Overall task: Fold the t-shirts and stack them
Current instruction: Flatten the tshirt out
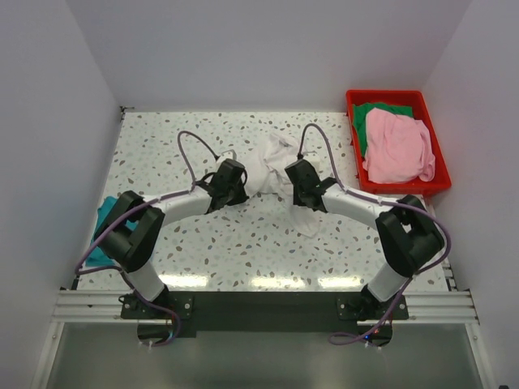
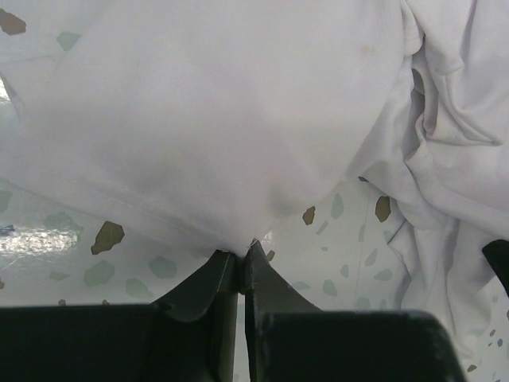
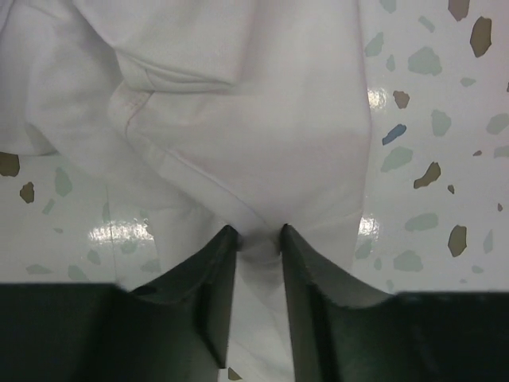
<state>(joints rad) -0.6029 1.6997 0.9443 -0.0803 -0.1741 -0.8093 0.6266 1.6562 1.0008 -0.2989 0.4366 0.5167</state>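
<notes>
Next, my left gripper raises the t-shirt's edge and pulls it to the bare tabletop at the gripper's left in the top view. This spreads the crumpled t-shirt, then the gripper releases it.
The off-white t-shirt [image 1: 268,162] lies crumpled at the table's middle, between both grippers. My left gripper [image 1: 233,181] is shut on its left edge; in the left wrist view the jaws [image 2: 241,256] pinch the cloth [image 2: 207,119] at their tips. My right gripper [image 1: 302,185] is closed on a fold of the same shirt [image 3: 238,103]; in the right wrist view cloth fills the narrow gap between the fingers [image 3: 258,237]. The teal t-shirt [image 1: 100,225] lies at the table's left edge. The pink t-shirt [image 1: 397,146] and the green t-shirt [image 1: 375,110] lie in the red bin.
The red plastic bin [image 1: 434,182] stands at the back right corner of the speckled table [image 1: 243,243]. White walls close in the back and both sides. Both arms' cables arch above the table's middle.
</notes>
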